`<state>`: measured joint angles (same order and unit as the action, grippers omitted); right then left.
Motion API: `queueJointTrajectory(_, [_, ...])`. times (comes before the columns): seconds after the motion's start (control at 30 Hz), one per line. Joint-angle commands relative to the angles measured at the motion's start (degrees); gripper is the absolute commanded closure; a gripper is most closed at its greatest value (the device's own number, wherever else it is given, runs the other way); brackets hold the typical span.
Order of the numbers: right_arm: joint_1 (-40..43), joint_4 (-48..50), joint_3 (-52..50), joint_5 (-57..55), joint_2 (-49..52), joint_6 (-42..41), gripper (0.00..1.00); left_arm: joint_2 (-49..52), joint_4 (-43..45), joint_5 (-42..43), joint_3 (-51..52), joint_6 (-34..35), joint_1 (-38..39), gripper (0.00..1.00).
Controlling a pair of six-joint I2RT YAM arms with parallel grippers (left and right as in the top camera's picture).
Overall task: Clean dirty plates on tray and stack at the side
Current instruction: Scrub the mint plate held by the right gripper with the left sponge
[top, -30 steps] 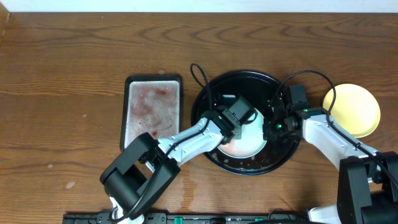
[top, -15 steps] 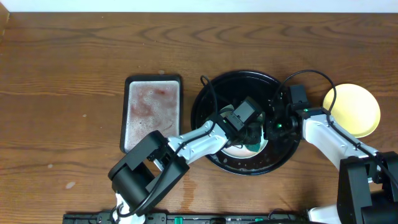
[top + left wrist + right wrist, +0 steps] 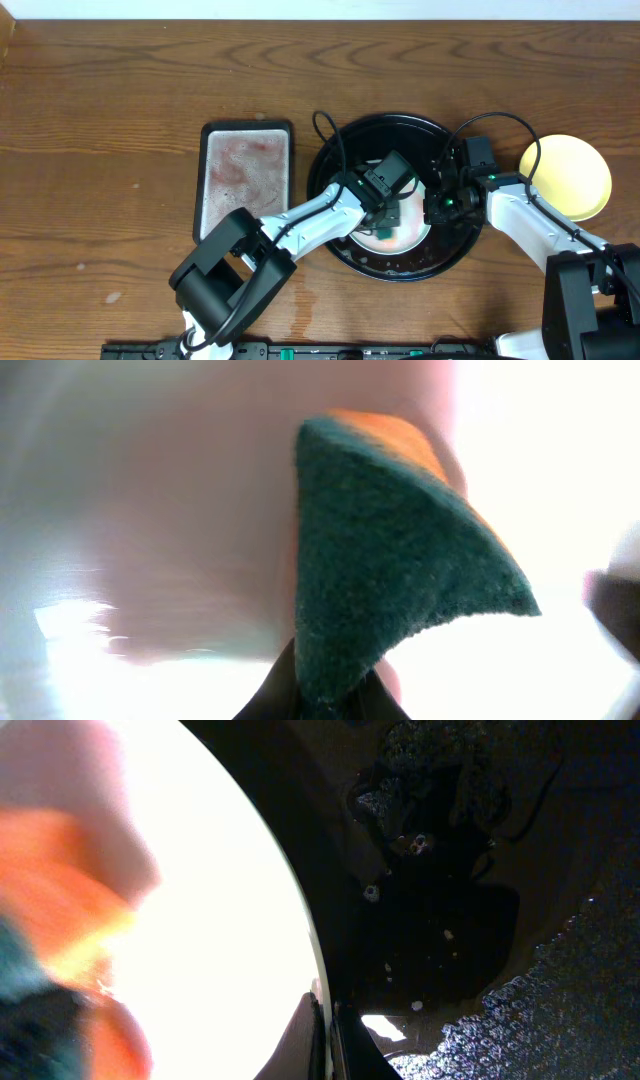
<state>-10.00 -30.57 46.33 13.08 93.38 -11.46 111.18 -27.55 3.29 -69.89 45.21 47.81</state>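
Next, the left gripper sweeps across the smears still marking the plate. Then it lifts over to the rectangular tray's stained foam [image 3: 250, 194], goes down and releases the sponge.
A pale plate [image 3: 412, 214] with pinkish smears lies in the round black tray [image 3: 345, 150]. My left gripper [image 3: 393, 212] is shut on a teal and orange sponge [image 3: 390, 550] and presses it on the plate [image 3: 150, 530]. My right gripper [image 3: 432, 207] is shut on the plate's right rim [image 3: 315, 982]; the plate [image 3: 220, 870] fills the left of the right wrist view, with the black tray [image 3: 480, 920] to its right. A pale yellow plate [image 3: 566, 176] sits on the table right of the tray. A third plate is not in view.
A small rectangular black-rimmed tray [image 3: 246, 178] with red-stained foam lies left of the round tray. Cables loop over the round tray's top rim. The wooden table [image 3: 120, 120] extends left and behind.
My left gripper has swept the sponge across the plate, right and down, then back a little left. My right gripper has kept its hold on the rim.
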Motion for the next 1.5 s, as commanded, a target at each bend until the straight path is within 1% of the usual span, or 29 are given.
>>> queueJointTrajectory(0.0, [-0.2,-0.5,-0.3,-4.1,1.4,0.9,0.99,2.6,-7.2,-23.4,-0.2,-4.5,-1.8,0.92])
queueJointTrajectory(0.07, [-0.2,-0.5,-0.3,-4.1,1.4,0.9,0.99,2.6,-10.7,-28.5,-1.9,-4.7,-1.8,0.92])
queueJointTrajectory(0.13, [-0.2,-0.5,-0.3,-4.1,1.4,0.9,0.99,2.6,-12.3,-31.1,-2.4,-4.7,-1.8,0.92])
queueJointTrajectory(0.23, [-0.2,-0.7,-0.3,-4.1,1.4,0.9,0.99,2.7,-11.4,-28.9,-2.4,-4.7,-1.8,0.92])
queueJointTrajectory(0.3, [-0.2,-0.9,-0.3,-4.1,1.4,0.9,0.99,2.8,-8.9,-23.2,-2.4,-4.7,-1.7,0.92])
queueJointTrajectory(0.4, [-0.2,-1.0,-0.3,-4.1,1.4,0.9,0.99,3.1,-2.3,-8.0,-2.3,-4.7,-1.8,0.92])
queueJointTrajectory(0.53, [-0.2,-0.9,-0.3,-4.1,1.4,0.9,0.99,5.1,6.4,7.6,-2.3,-2.8,-1.7,0.92])
queueJointTrajectory(0.6, [-0.2,-0.9,-0.3,-4.1,1.4,0.9,0.99,6.6,9.9,12.0,-2.3,-1.1,-1.4,0.92])
queueJointTrajectory(0.7, [-0.2,-0.9,-0.3,-4.1,1.4,1.2,0.99,8.7,13.3,18.2,-2.3,-0.9,-0.6,0.92])
queueJointTrajectory(0.93, [-0.2,-0.4,-0.3,-4.3,1.4,1.3,0.99,9.3,13.5,29.4,-2.4,-0.2,2.4,0.92])
queueJointTrajectory(1.03, [-0.2,-0.3,-0.3,-4.3,1.4,1.3,0.99,9.3,12.0,29.5,-2.4,-0.4,3.5,0.92])
queueJointTrajectory(1.17, [-0.2,-0.3,-0.3,-4.3,1.4,1.3,0.99,9.3,8.3,28.3,-2.4,-0.6,3.0,0.92])
queueJointTrajectory(1.33, [-0.2,-0.3,-0.3,-4.3,1.4,1.3,0.99,9.1,1.3,19.6,-2.4,-0.6,0.2,0.93])
queueJointTrajectory(1.47, [-0.2,-0.3,-0.3,-4.3,1.4,1.3,0.99,7.0,-5.4,8.4,-2.4,-0.6,-3.3,0.93])
